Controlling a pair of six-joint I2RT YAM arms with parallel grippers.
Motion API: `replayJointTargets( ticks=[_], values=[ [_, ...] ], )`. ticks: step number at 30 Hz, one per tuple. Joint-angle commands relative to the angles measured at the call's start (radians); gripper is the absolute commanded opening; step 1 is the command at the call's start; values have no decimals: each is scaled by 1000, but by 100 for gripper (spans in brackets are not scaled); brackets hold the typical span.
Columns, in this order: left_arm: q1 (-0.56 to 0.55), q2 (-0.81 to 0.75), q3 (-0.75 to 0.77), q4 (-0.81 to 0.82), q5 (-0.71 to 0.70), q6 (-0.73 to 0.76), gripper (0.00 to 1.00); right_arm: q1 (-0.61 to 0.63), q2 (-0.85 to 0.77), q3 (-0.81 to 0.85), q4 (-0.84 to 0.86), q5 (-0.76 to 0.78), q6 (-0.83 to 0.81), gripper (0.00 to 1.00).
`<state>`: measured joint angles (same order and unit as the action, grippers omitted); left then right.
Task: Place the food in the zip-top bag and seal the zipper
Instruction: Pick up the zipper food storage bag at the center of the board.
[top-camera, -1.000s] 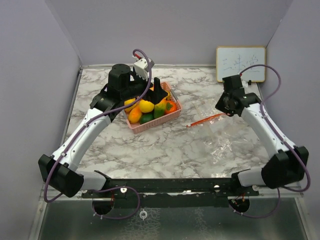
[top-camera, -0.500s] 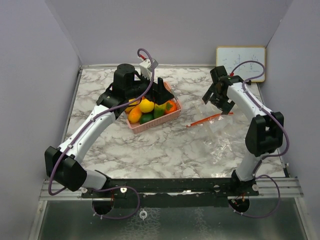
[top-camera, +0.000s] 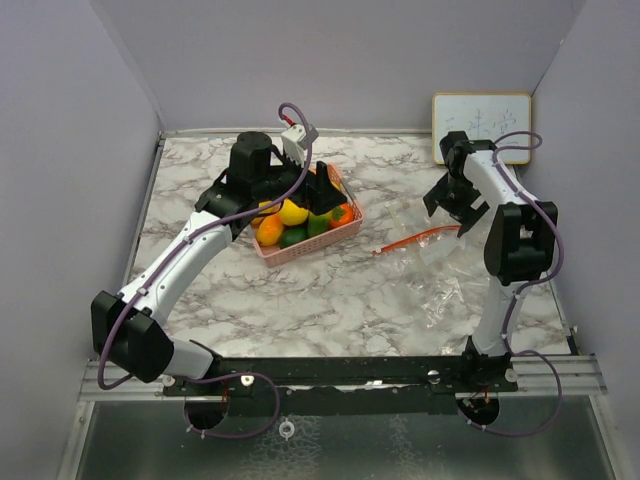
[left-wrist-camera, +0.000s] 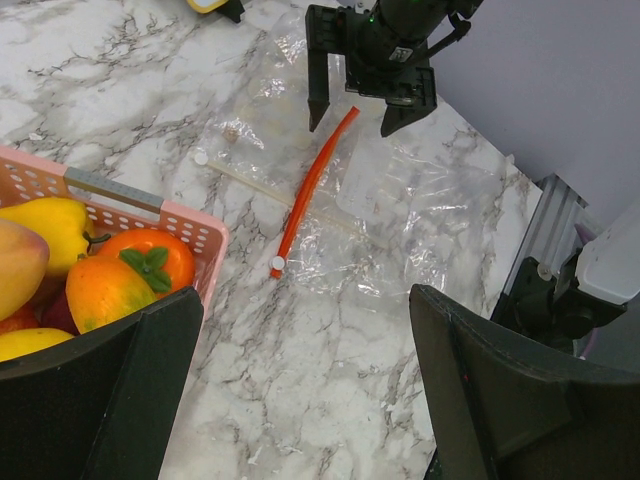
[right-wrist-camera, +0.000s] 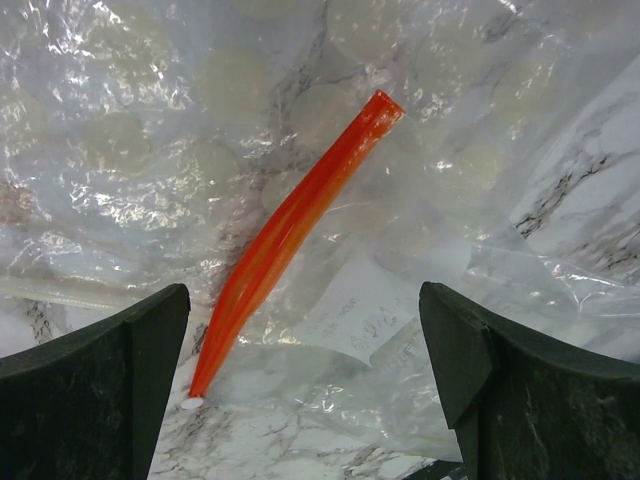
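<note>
My right gripper moves down, open, onto the zipper's end away from the basket next, since the orange-red zipper already lies between its spread fingers.
The food (top-camera: 297, 218), glossy yellow, orange and green pieces, lies piled in a pink basket (top-camera: 345, 232) left of centre. My left gripper (top-camera: 320, 190) hangs open just above the basket's right half, and an orange fruit (left-wrist-camera: 128, 276) shows beside its left finger. The zip-top bag (top-camera: 450, 275) lies flat and crinkled on the marble to the right. Its orange-red zipper (top-camera: 413, 240) runs along the bag's far edge. My right gripper (top-camera: 453, 205) hovers open over the zipper's right end, with the strip (right-wrist-camera: 290, 235) lying between its spread fingers and untouched. The left wrist view also shows the bag (left-wrist-camera: 400, 215) and the right gripper (left-wrist-camera: 352, 125).
A small whiteboard (top-camera: 481, 128) leans on the back wall at the right. Grey walls close in the table on three sides. A metal rail (top-camera: 340, 372) with both arm bases runs along the near edge. Marble (top-camera: 330, 290) stretches between basket and bag.
My right gripper went from shut to open, and its arm folded from an outward elbow to a steep upright pose above the zipper. The left gripper shifted slightly right over the basket.
</note>
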<state>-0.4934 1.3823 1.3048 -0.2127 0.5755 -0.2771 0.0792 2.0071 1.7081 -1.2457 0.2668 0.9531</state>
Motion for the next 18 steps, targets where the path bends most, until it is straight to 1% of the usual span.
replayJointTargets(
  ticks=[1,8,13,16,17,18],
  values=[
    [-5,13,1,-7,13,11,88,-2,51,3,-23,-53,-7,98],
    [-5,32,2,-13,7,16,88,-17,79,-54,22,-41,-11,98],
    [-5,36,-1,-14,7,15,87,-22,93,-109,89,-22,-18,96],
    [-5,40,1,-17,7,15,87,-22,96,-117,117,6,-28,93],
    [-4,41,1,-18,7,16,87,-22,92,-125,130,17,-31,90],
    [-5,42,-1,-18,8,14,87,-22,85,-135,145,29,-35,85]
  ],
)
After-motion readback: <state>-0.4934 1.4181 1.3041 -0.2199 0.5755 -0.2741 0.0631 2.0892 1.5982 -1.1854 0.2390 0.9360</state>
